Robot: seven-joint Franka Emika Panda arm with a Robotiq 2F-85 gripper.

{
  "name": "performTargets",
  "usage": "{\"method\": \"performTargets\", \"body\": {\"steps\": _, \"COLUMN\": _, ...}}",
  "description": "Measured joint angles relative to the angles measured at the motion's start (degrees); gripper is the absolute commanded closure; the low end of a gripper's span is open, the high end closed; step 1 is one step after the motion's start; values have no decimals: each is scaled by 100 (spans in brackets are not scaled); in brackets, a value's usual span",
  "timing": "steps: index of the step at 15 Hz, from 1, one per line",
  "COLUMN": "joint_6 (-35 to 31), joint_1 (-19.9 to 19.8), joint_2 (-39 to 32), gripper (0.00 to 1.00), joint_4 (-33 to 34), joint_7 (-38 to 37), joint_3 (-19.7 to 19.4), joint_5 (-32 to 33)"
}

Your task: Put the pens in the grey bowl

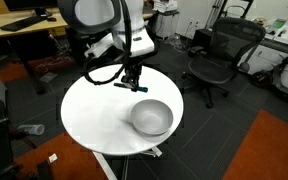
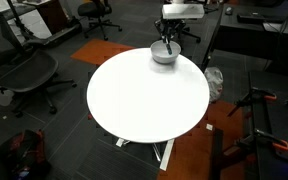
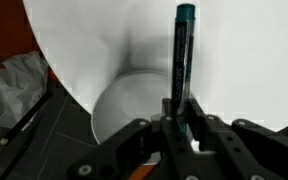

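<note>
Next, my gripper moves across the bowl's middle and lowers to release the pen, because its teal tip still hangs over bare table beside the grey bowl (image 1: 151, 117).
A thin dark pen with a teal tip (image 3: 182, 50) is clamped between my gripper's fingers (image 3: 180, 112). In an exterior view the pen (image 1: 123, 86) sticks out sideways from the gripper (image 1: 134, 82), which hovers above the far part of the round white table (image 1: 94, 115). The grey metallic bowl (image 1: 151, 117) sits on the table's edge, nearer the camera than the gripper. In an exterior view the gripper (image 2: 167, 42) hangs just above the bowl (image 2: 164, 55). In the wrist view the bowl (image 3: 124, 100) lies below and left of the pen.
A black office chair (image 1: 216, 55) stands beyond the table, and a desk (image 1: 24, 25) at the far left. Another chair (image 2: 29, 75) and orange carpet (image 2: 189, 150) show around the table (image 2: 144, 100). A crumpled plastic bag (image 3: 14, 85) lies on the floor.
</note>
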State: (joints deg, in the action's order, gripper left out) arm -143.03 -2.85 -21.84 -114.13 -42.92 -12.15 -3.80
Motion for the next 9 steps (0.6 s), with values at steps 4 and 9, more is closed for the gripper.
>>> {"method": "performTargets", "body": {"steps": 4, "joint_6": 378, "joint_1": -131, "joint_2": -71, "gripper": 95, "joint_4": 316, "joint_7": -17, "joint_3": -48, "joint_5": 0}}
{"method": "performTargets", "body": {"steps": 9, "joint_6": 811, "joint_1": -275, "joint_2": -462, "gripper": 95, "joint_4": 894, "joint_7": -40, "joint_3": -65, "joint_5": -3}}
